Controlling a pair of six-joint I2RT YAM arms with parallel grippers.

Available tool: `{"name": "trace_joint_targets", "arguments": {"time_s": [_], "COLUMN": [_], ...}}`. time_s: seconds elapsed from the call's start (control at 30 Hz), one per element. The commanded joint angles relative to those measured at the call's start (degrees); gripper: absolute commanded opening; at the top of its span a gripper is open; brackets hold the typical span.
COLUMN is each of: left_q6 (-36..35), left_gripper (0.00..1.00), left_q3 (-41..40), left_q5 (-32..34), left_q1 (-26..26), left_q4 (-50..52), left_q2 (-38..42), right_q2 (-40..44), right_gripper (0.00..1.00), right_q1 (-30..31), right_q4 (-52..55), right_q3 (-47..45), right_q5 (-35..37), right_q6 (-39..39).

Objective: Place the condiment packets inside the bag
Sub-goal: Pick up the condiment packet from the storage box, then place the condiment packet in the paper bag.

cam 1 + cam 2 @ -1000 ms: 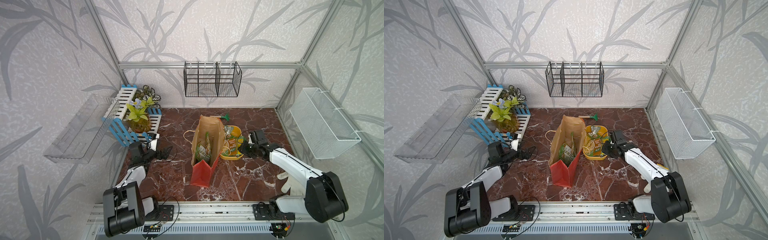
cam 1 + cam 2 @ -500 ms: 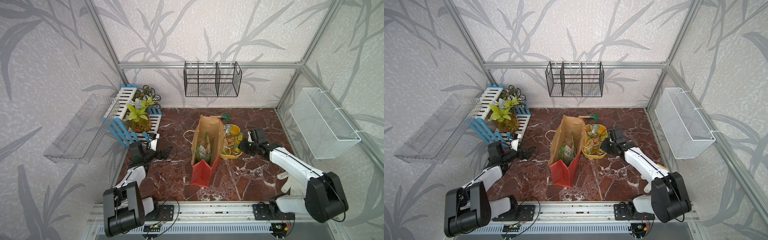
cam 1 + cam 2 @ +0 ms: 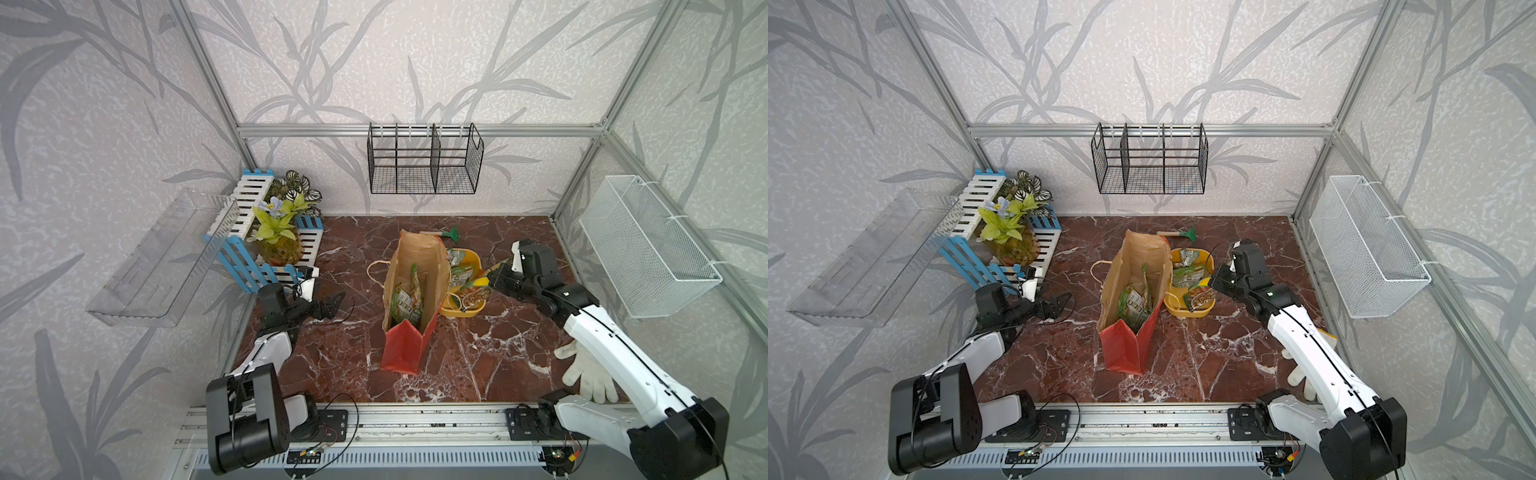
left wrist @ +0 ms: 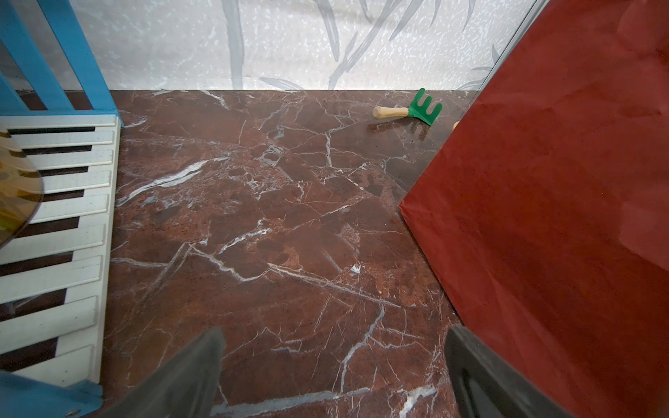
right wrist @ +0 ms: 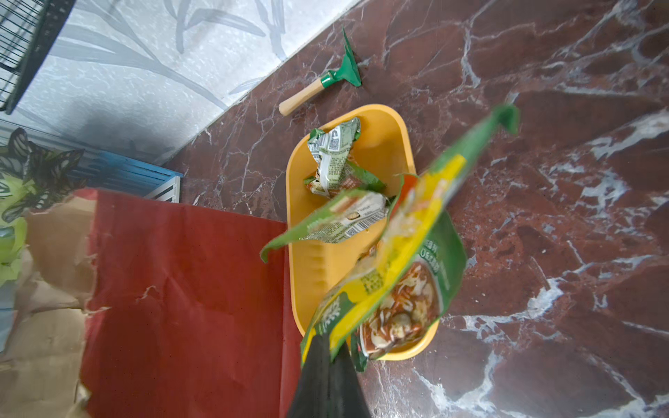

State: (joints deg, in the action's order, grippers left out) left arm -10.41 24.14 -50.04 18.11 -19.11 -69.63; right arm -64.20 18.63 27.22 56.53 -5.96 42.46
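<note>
The right gripper will next go up and carry the green and yellow packet over the red bag's opening (image 3: pixel 416 278) to release it inside, because the bag's side is taller than the tub (image 3: pixel 473 311).
The red bag (image 3: pixel 401 349) (image 3: pixel 1128 347) stands open mid-table, its brown inside holding green condiment packets (image 3: pixel 405 301) (image 3: pixel 1133 305). Right of it sits a yellow tub (image 3: pixel 473 311) (image 5: pixel 383 130) with more packets (image 5: pixel 333 155). My right gripper (image 3: pixel 492 279) (image 3: pixel 1213 279) (image 5: pixel 327 347) is shut on the edge of a green and yellow packet (image 5: pixel 409 231) (image 3: pixel 478 283), which hangs just above the tub. My left gripper (image 3: pixel 338 298) (image 3: pixel 1065 297) (image 4: pixel 333 336) is open and empty, low over the table left of the bag (image 4: pixel 561 217).
A green toy rake (image 3: pixel 451 233) (image 5: pixel 344 72) lies behind the bag and tub. A blue and white fence planter (image 3: pixel 270 249) fills the back left corner. A white glove (image 3: pixel 582 370) lies under my right arm. Wire baskets hang on the back and right walls.
My right gripper has shut on the green and yellow packet and drawn it up a little from the tub. The left arm has not moved.
</note>
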Motion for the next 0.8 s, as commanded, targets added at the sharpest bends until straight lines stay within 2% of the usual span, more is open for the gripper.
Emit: {"name": "trace_joint_targets", "arguments": {"time_s": [0.0,0.3,0.47,0.57,0.77], "left_q6": [-0.48,-0.57,-0.41,-0.29,-0.47], "left_gripper": [1.00,1.00,1.00,1.00,1.00], "left_q3": [-0.94,-0.76,-0.60,-0.26,-0.05], "left_q5": [-1.19,-1.07,-1.06,-0.92,-1.20], "left_q1": [0.00,0.05,0.03,0.08,0.09], "left_q4": [-0.39,-0.24,-0.26,0.10,0.30], "left_q2": [1.25,1.01,0.70,0.29,0.10], "right_q2": [2.96,5.30,4.15,1.09,-9.15], "right_gripper": [0.00,0.00,0.00,0.00,0.00], "right_q1": [0.95,6.13,15.05,21.69,29.41], "right_q4": [4.17,11.34,13.48,14.87,17.74], "right_q3": [4.63,17.41,26.24,32.74,43.06], "right_q5": [2.14,6.64,14.00,18.38,19.63], "right_q6": [-2.52,-5.87,-9.01,-11.58,-14.77]}}
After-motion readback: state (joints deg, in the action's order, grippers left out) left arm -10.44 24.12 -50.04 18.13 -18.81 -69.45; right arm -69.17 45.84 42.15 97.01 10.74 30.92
